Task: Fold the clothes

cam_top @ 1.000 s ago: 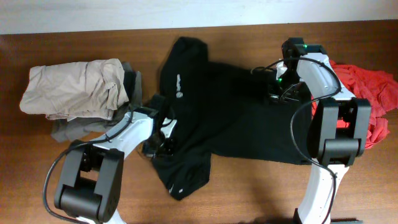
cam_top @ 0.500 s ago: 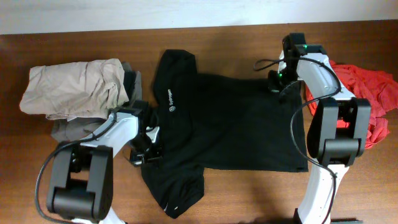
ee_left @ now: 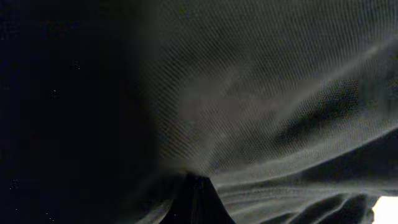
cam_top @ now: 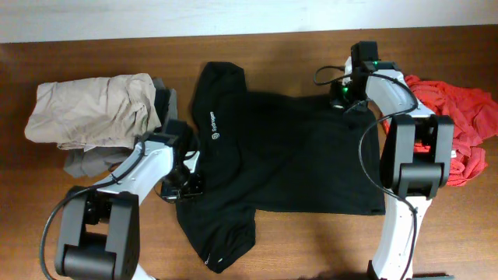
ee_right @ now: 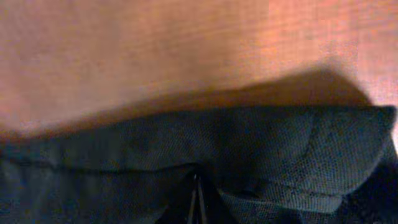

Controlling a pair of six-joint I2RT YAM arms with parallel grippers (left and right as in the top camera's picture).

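Observation:
The shirt's far edge sags beside the shirt's held corner (ee_right: pixel 200 167), so my right gripper next needs to stretch that corner outward toward the back of the table and then open.
A black T-shirt (cam_top: pixel 296 155) lies spread on the wooden table (cam_top: pixel 311 241), with a small white logo near the left sleeve. My left gripper (cam_top: pixel 185 185) is shut on the shirt's left edge; its wrist view is filled with dark fabric (ee_left: pixel 249 99). My right gripper (cam_top: pixel 343 99) is shut on the shirt's top right corner near the table's back; its wrist view shows the shirt's hem (ee_right: pixel 249 155) pinched between the fingers (ee_right: pixel 196 202) against the wood.
A crumpled beige garment (cam_top: pixel 89 109) lies on a grey one (cam_top: pixel 93 159) at the left. A red garment (cam_top: pixel 463 128) is heaped at the right, beside the right arm's forearm. Wood shows along the front edge.
The shirt has been pulled wider and flatter. My right gripper moved back and slightly left with its corner; my left gripper drew the left edge leftward.

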